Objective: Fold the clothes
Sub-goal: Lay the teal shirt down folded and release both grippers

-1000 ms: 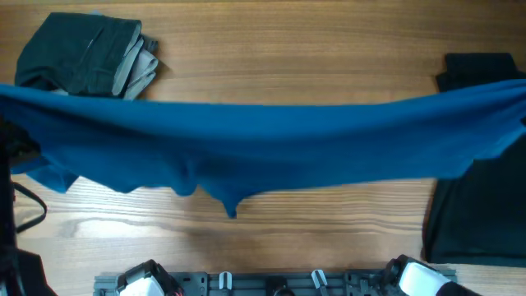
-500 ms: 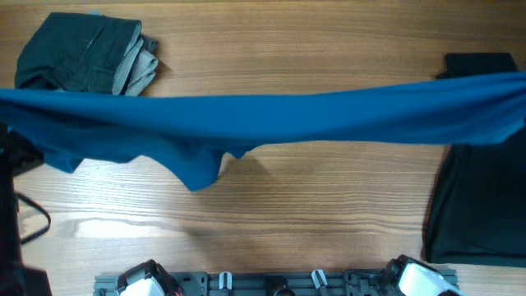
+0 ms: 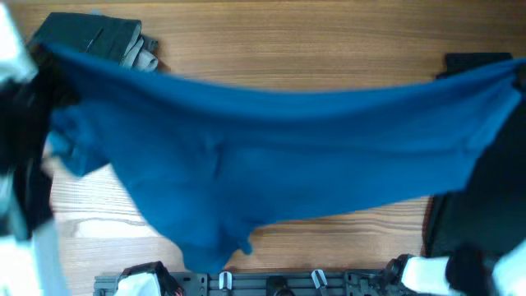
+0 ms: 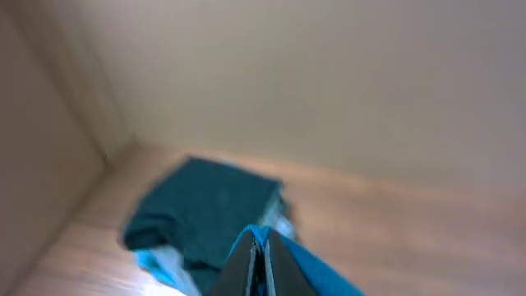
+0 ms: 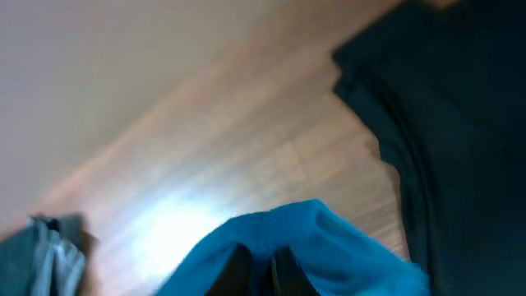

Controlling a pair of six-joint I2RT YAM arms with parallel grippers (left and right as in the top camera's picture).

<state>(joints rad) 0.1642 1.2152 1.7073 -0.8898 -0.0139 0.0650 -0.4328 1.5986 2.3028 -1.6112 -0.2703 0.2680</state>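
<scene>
The royal-blue T-shirt (image 3: 288, 156) still hangs in midair, so the robot's left gripper should next move outward and down to the bare tabletop (image 3: 179, 43) beside the folded stack and let go of the T-shirt's edge.
The royal-blue T-shirt (image 3: 288, 156) hangs stretched across the whole table in the overhead view, held up at both ends and sagging low at front left. My left gripper (image 4: 261, 263) is shut on one edge of the shirt (image 4: 316, 267), high at the far left. My right gripper (image 5: 261, 271) is shut on the other edge of the shirt (image 5: 345, 251) at the far right. In the overhead view both grippers are blurred or hidden by the arms and the cloth.
A folded stack of dark green and grey clothes (image 3: 90, 37) lies at the back left, also in the left wrist view (image 4: 205, 210). A black garment (image 3: 468, 218) lies spread at the right, also in the right wrist view (image 5: 444, 107).
The shirt has swung up and toward the camera, going from a narrow band to a wide sheet. Both arms have risen, and the left arm now fills the left edge of the overhead view.
</scene>
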